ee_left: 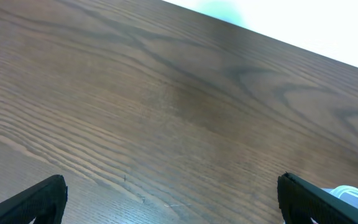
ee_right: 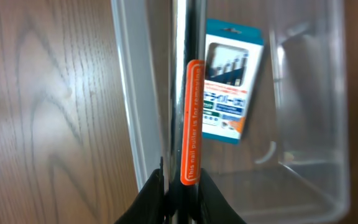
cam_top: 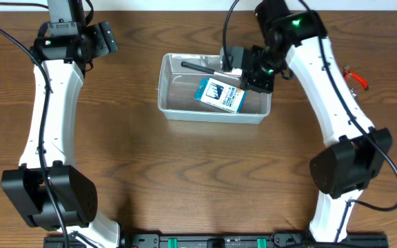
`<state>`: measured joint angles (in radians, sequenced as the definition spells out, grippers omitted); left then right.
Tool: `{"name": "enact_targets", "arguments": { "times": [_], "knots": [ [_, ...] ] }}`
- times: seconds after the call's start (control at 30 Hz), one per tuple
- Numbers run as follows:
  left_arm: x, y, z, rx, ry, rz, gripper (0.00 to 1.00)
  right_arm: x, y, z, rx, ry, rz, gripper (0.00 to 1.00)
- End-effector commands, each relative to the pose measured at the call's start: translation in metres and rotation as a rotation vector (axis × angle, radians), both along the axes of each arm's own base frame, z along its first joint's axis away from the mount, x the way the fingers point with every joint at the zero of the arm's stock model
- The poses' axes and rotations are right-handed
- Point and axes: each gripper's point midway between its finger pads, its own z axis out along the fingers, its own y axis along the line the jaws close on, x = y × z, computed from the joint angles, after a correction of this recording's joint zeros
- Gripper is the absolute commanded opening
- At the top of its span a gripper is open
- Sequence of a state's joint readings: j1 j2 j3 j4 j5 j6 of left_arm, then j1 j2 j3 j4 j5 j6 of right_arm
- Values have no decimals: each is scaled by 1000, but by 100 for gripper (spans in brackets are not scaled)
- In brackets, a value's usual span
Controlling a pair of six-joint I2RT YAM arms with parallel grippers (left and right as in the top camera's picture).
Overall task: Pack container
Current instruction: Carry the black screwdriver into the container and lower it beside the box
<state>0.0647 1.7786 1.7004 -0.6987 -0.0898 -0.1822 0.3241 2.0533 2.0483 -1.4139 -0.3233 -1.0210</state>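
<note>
I need to lower my right gripper into the clear container next and let go of the nail puller (cam_top: 197, 67) on the container's bottom (cam_top: 197, 105) between the box and the container's near side, because that part of the bottom is bare.
The clear container (cam_top: 212, 118) stands mid-table with a blue-and-white box (cam_top: 220, 95) lying inside it. My right gripper (cam_top: 234, 63) is shut on a black metal nail puller (cam_top: 197, 67) that reaches leftward over the tub's far side. In the right wrist view the bar with its orange label (ee_right: 192, 118) runs up from my right gripper (ee_right: 180, 194), along the container's wall (ee_right: 135, 93), with the box (ee_right: 232, 87) beyond. My left gripper (cam_top: 105, 38) hovers open at the far left, away from the tub. Its fingers (ee_left: 42, 202) stand wide over bare wood.
A red-handled tool (cam_top: 357, 77) lies at the far right of the table, behind the right arm. A bit of clear plastic (ee_left: 353, 196) shows at the lower right of the left wrist view. The table's far edge runs some way behind the tub.
</note>
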Motion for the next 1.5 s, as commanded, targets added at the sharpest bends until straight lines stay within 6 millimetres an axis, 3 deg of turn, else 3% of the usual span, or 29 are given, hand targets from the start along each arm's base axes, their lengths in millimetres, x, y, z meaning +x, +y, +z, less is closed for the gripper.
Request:
{"name": "enact_targets", "arguments": {
  "times": [0.0, 0.2, 0.37, 0.53, 1.07, 1.47],
  "knots": [
    [2, 4, -4, 20, 12, 2, 98, -10, 10, -30, -4, 79, 50, 1],
    [2, 4, -4, 20, 12, 2, 98, -22, 16, -70, -37, 171, 71, 1],
    [2, 4, -4, 20, 12, 3, 98, -25, 17, -86, -47, 197, 71, 7],
    [2, 4, -4, 21, 12, 3, 98, -25, 17, -88, -45, 195, 72, 13],
    [2, 4, -4, 20, 11, 3, 98, -13, 21, -94, -30, 158, 26, 13],
    [2, 4, -4, 20, 12, 3, 98, -16, 21, -102, -33, 169, 26, 13]
  ]
}}
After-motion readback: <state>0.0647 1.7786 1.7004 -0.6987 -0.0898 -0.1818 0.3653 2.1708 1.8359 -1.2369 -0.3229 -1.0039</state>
